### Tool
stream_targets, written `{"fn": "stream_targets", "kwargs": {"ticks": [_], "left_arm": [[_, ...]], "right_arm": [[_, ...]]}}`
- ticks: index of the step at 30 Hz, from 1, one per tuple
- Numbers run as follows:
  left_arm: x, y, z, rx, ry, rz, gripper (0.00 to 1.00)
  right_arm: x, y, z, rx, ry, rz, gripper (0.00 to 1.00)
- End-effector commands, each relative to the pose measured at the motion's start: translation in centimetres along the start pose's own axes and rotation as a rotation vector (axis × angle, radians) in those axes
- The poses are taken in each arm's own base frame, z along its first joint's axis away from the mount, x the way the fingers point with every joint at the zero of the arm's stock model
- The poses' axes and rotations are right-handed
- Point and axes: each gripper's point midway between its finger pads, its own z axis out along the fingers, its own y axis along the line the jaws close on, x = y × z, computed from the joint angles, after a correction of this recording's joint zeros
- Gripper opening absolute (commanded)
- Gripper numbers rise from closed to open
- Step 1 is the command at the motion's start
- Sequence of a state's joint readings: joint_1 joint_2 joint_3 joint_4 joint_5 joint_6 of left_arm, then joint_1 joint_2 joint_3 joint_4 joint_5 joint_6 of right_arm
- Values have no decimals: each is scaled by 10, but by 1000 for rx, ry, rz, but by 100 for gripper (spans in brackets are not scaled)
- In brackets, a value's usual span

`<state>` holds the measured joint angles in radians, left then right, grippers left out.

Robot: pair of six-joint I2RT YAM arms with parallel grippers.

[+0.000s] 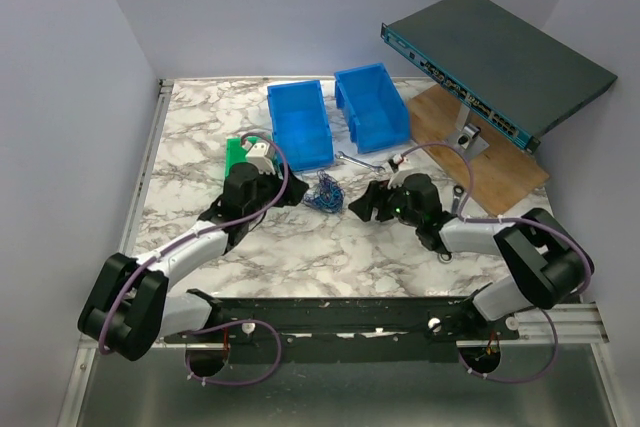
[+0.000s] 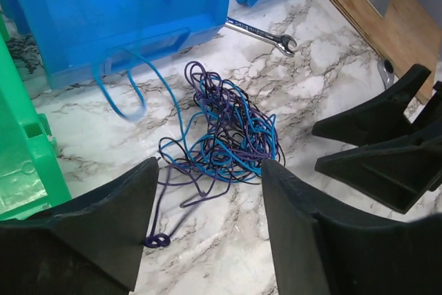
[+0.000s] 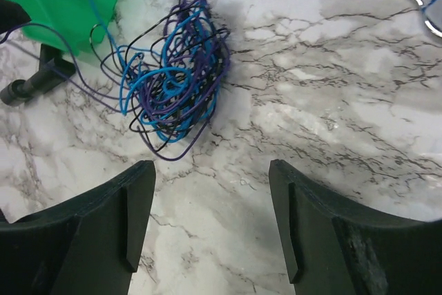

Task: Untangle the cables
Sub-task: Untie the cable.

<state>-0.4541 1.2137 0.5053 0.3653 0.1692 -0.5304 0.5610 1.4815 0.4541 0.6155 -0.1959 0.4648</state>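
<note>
The robot's right gripper will next go down and toward the left gripper, onto the cable heap's near end [image 1: 329, 209] [image 3: 173, 150], where a piece of purple cable loops out.
The cables [image 1: 324, 191] lie as one tangled heap of thin blue, purple and black wires on the marble table, between my two grippers. In the left wrist view the heap of cables [image 2: 228, 129] rests just beyond my left gripper [image 2: 210, 170], which is open with nothing between its fingers; one purple strand trails to a small loop beside the left finger [image 2: 110, 219]. In the right wrist view the cables [image 3: 173, 81] lie up and to the left of my right gripper [image 3: 210, 174], open over bare marble. From above, the left gripper [image 1: 296, 194] and right gripper [image 1: 357, 203] flank the heap.
Two blue bins [image 1: 300, 125] [image 1: 371, 105] stand behind the heap. A green bin [image 1: 237, 155] sits by the left arm. A silver wrench [image 1: 353, 160] lies in front of the blue bins. A grey network switch [image 1: 495, 65] is held above a wooden board [image 1: 480, 162] by a metal stand at the back right.
</note>
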Motion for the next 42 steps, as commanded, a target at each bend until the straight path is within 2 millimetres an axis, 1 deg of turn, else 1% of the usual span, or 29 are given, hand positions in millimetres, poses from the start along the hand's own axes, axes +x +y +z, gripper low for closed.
{"fn": "stream_targets", "kwargs": {"ticks": [1, 5, 8, 12, 13, 16, 19, 20, 22, 24, 26, 28, 30, 33, 36, 39, 42], "left_arm": [[-4, 2, 2, -40, 14, 40, 67], [-5, 11, 4, -105, 26, 57, 72], [-10, 21, 0, -169, 1, 60, 74], [-23, 31, -17, -236, -91, 63, 76], [-26, 31, -21, -236, -114, 66, 77], [-29, 29, -29, -214, -159, 81, 78], [-29, 18, -27, -147, -159, 105, 78], [-29, 13, -24, -122, -152, 110, 78], [-26, 4, -20, -71, -133, 118, 78], [-24, -2, -17, -35, -119, 126, 78], [-21, -10, -14, 14, -101, 139, 78], [-15, -24, -7, 93, -58, 154, 79], [-8, -29, 1, 123, -7, 151, 79], [2, -27, 14, 115, 74, 134, 79], [17, -21, 28, 92, 182, 111, 78], [27, -19, 37, 82, 251, 94, 77], [36, -14, 43, 63, 313, 81, 76]], "right_arm": [[-9, 21, 13, -113, 2, -15, 74], [-9, 28, 30, -121, 51, -10, 72], [-7, 28, 41, -101, 81, 0, 71], [2, 23, 52, -83, 125, 25, 64], [6, 23, 54, -91, 135, 27, 63], [15, 26, 57, -120, 153, 34, 53], [22, 27, 58, -137, 169, 30, 38], [23, 27, 58, -141, 173, 28, 31], [26, 29, 57, -156, 180, 23, 12], [28, 33, 54, -180, 184, 15, 1], [30, 36, 52, -193, 186, 5, 1], [31, 39, 49, -206, 188, -9, 1], [31, 42, 47, -220, 188, -22, 1], [33, 44, 42, -228, 192, -29, 1], [38, 44, 33, -231, 199, -26, 1], [44, 42, 24, -228, 206, -22, 1], [46, 40, 23, -217, 209, -20, 1]]}}
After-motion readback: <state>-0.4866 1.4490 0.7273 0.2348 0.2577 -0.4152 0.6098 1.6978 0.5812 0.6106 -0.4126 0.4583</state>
